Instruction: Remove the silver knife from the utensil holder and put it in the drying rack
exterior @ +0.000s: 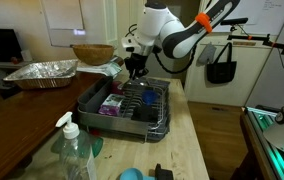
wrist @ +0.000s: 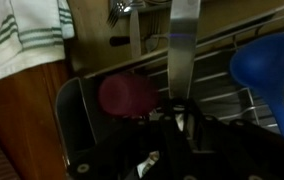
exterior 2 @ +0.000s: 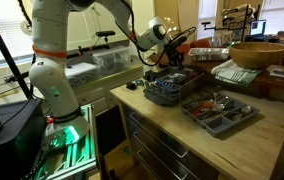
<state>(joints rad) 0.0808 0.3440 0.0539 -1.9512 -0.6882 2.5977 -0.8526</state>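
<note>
The open wires between the maroon cup and the blue ladle are below my gripper, so it needs to go down into the drying rack (exterior: 147, 122) next and let go of the silver knife.
The drying rack (exterior: 147, 122) is a dark wire rack on a grey tray on the wooden counter; it shows in both exterior views (exterior 2: 154, 98). My gripper (exterior: 134, 68) hangs over its far end (exterior 2: 174, 62). In the wrist view the gripper (wrist: 179, 108) is shut on the silver knife (wrist: 184, 45). The knife's flat blade reaches away from the fingers over the rack wires (wrist: 222, 85). A maroon cup (wrist: 127, 95) and a blue ladle (wrist: 267, 60) lie in the rack close by. A grey utensil holder runs along the left side of the rack in the first exterior view.
A crinkled foil pan (exterior: 42, 72) and a wooden bowl (exterior: 92, 52) stand behind the rack. A soap bottle (exterior: 74, 150), a blue object (exterior: 130, 174) and a black object (exterior: 162, 172) sit near the counter's front. A grey cutlery tray (exterior 2: 244, 120) lies beside the rack. A striped towel (wrist: 27, 35) lies next to it.
</note>
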